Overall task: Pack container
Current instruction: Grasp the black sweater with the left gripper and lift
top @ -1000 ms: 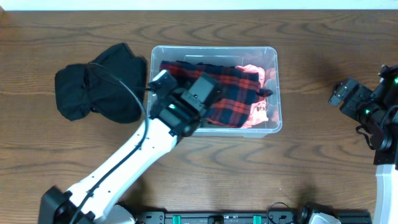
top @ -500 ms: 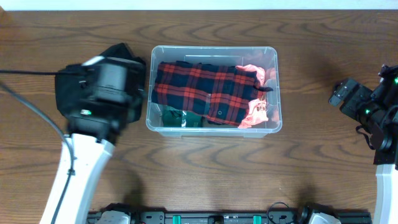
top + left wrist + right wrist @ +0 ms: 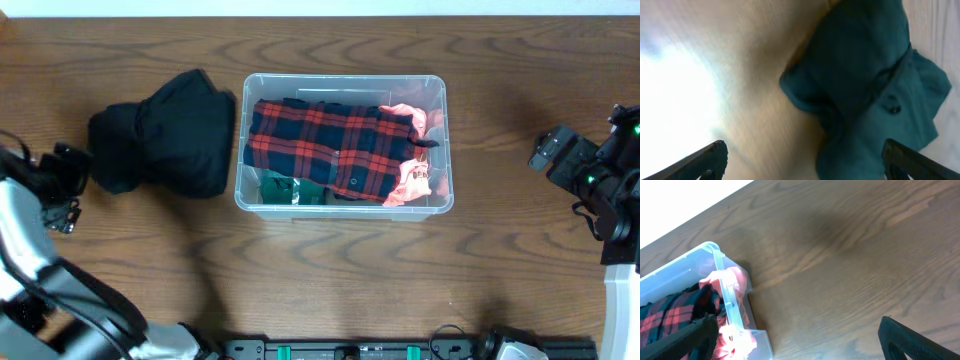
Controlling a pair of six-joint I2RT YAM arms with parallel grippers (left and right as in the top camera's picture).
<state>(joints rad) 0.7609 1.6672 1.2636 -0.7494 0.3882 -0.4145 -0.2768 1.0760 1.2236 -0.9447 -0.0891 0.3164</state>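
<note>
The black garment's end away from the container (image 3: 114, 150) (image 3: 843, 56) is nearest the open fingers of my left gripper. My left gripper will move down and toward the container onto that end next.
The clear plastic container (image 3: 443, 140) stands at the table's middle. It holds a red-and-black plaid shirt (image 3: 335, 145), a pink garment (image 3: 410, 182) and a green garment (image 3: 288, 188). A black garment (image 3: 165, 135) lies crumpled on the table left of the container. My left gripper (image 3: 75, 165) is at the far left, beside the black garment, open and empty. In the left wrist view that garment (image 3: 875, 85) looks dark teal, beyond the spread fingers (image 3: 710, 156). My right gripper (image 3: 545, 150) is open and empty, far right of the container; the right wrist view shows the container's corner (image 3: 720, 275).
The wooden table (image 3: 340, 270) stretches in front of the container. Bare wood (image 3: 850, 255) lies between the container and my right gripper. A black rail (image 3: 400, 350) runs along the near edge.
My left arm has swung from over the container to the far left edge of the table. The plaid shirt now lies uncovered in the container. The right arm has not moved.
</note>
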